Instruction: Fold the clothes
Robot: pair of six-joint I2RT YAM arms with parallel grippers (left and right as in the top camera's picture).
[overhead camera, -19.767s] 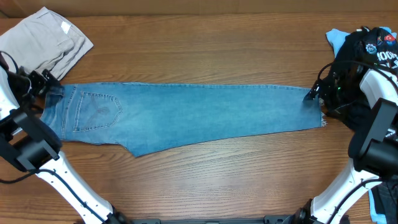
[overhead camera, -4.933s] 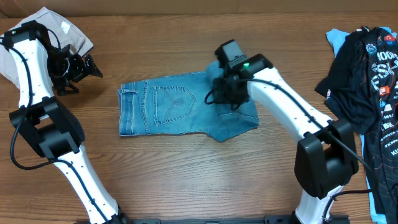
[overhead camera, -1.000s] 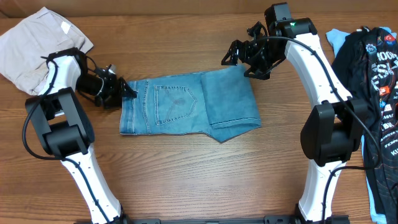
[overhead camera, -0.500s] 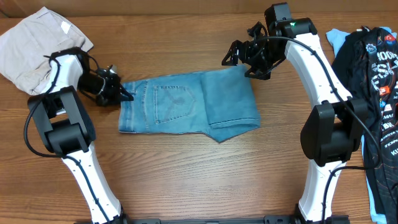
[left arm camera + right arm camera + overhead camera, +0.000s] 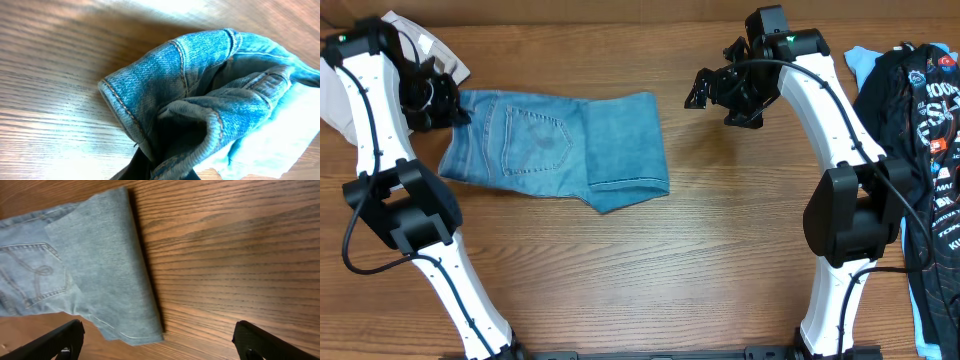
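The waistband end goes to the right in the overhead view next, and my left gripper releases it over the folded legs, since the pocket part still lies outstretched.
The light-blue jeans (image 5: 555,145), folded into a short stack with one back pocket up, lie left of the table's middle. My left gripper (image 5: 453,110) is shut on their waistband end at the left. In the left wrist view the bunched denim (image 5: 200,95) fills the middle and right of the picture and covers most of the left gripper (image 5: 165,171), with bare wood at the left. My right gripper (image 5: 716,100) hangs open to the right of the jeans, holding nothing. In the right wrist view its fingertips (image 5: 62,339) stand far apart at the right gripper (image 5: 160,347), with the jeans' folded edge (image 5: 100,265) ahead on the left.
Beige trousers (image 5: 395,22) lie at the far-left corner, partly behind my left arm. A black printed tee (image 5: 920,110) and a pale-blue garment (image 5: 861,62) are piled at the right edge. Bare wood lies between the jeans and that pile.
My left gripper closed on the waistband and dragged the folded jeans to the left and toward the far edge. The right arm rose away from the jeans, open.
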